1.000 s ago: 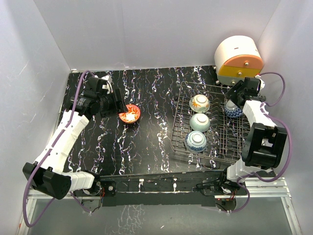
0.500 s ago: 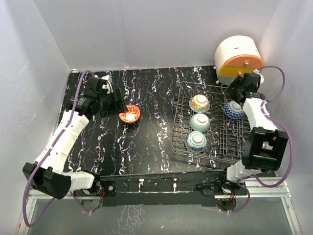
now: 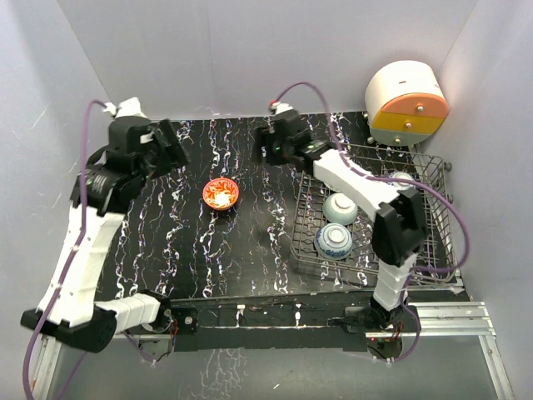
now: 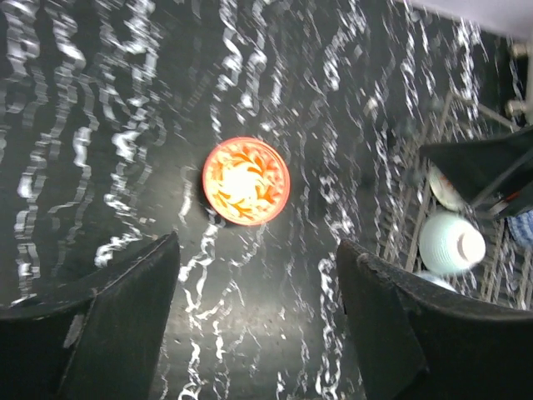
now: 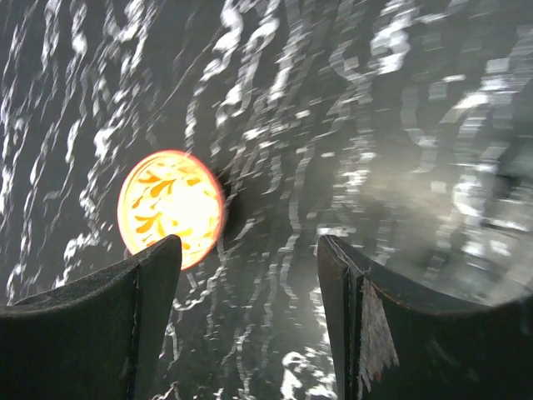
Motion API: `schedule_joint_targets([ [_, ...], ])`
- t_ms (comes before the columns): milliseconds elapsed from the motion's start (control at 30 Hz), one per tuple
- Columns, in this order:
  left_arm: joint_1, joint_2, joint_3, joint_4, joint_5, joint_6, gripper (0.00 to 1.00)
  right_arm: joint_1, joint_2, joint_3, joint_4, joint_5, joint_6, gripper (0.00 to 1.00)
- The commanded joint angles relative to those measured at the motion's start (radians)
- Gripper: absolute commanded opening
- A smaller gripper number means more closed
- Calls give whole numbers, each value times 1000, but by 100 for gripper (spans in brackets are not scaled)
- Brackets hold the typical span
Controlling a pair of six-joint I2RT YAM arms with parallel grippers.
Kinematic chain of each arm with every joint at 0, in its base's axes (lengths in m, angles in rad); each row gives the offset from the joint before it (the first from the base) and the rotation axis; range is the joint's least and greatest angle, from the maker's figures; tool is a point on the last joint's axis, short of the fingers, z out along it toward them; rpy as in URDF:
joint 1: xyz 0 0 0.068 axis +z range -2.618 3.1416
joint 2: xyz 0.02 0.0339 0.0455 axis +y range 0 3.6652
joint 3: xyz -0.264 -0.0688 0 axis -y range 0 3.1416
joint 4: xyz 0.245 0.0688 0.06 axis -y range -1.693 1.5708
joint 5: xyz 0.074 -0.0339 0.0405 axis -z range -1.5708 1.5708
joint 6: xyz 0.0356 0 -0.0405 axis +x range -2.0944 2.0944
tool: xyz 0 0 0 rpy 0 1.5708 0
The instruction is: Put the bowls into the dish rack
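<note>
I will next move my right gripper down, back and to the left in the top view, onto the orange-red bowl's rim opposite the rack (image 3: 376,250), because that part of the rim is clear.
An orange-red bowl (image 3: 221,193) stands upright on the black marbled table, left of the grey wire dish rack (image 3: 376,250). It also shows in the left wrist view (image 4: 246,181) and the right wrist view (image 5: 171,208). A pale teal bowl (image 3: 341,207) and a blue patterned bowl (image 3: 333,240) rest in the rack; my right arm hides the rack's back row. My left gripper (image 3: 171,143) is open and empty, raised above and left of the orange-red bowl. My right gripper (image 3: 266,147) is open and empty, behind and right of that bowl.
A rounded white, orange and yellow drawer unit (image 3: 406,104) stands at the back right behind the rack. My right arm stretches across the rack's back left corner. White walls close in on three sides.
My right arm has swung left from the rack's far right side to above the table's back middle. My left arm has lifted up and away from the orange-red bowl.
</note>
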Motion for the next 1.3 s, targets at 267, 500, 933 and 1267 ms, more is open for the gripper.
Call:
schedule_joint_targets([
  [267, 1, -284, 5, -120, -452, -181, 86, 269, 465, 545, -176, -166, -149, 75],
  [500, 1, -295, 0, -187, -411, -247, 86, 327, 581, 622, -230, -180, -183, 75],
  [933, 0, -314, -57, -152, -361, -243, 85, 399, 628, 618, -269, 60, -302, 75],
  [1267, 1, -326, -72, -154, -368, -230, 85, 433, 664, 602, -274, 160, -387, 67],
])
